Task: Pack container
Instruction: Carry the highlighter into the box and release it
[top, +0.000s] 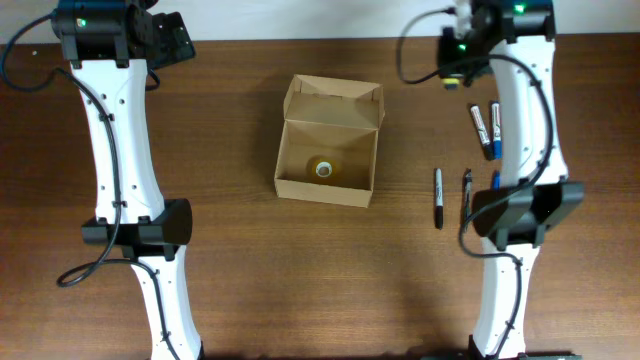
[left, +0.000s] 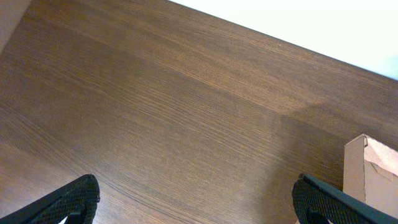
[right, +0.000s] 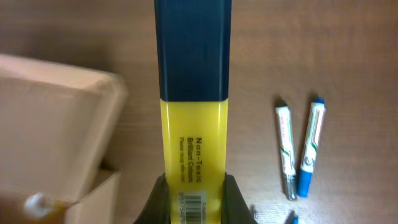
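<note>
My right gripper will next move back and to the left in the overhead view, then go down into the open box, where space remains (top: 342, 158) (right: 55, 208) beside the tape.
The container (top: 329, 145) is a tan cardboard box at the table's middle, its flap lid open toward the back. A small roll of tape (top: 324, 168) lies inside. My right gripper (top: 455, 72) is at the back right, right of the box, shut on a yellow highlighter with a dark blue cap (right: 193, 93); its jaws (right: 191, 199) clamp the yellow body. The box (right: 50, 124) is blurred at the left of the right wrist view. My left gripper (top: 178, 40) is at the back left, open and empty (left: 196, 202), with a box corner (left: 373, 177) at the right edge.
Two whiteboard markers (top: 480, 125) (top: 494, 130) lie at the right, also in the right wrist view (right: 285, 149) (right: 311, 146). Two black pens (top: 438, 197) (top: 467, 188) lie right of the box, beside the right arm. A blue item (top: 495, 180) is partly hidden by that arm.
</note>
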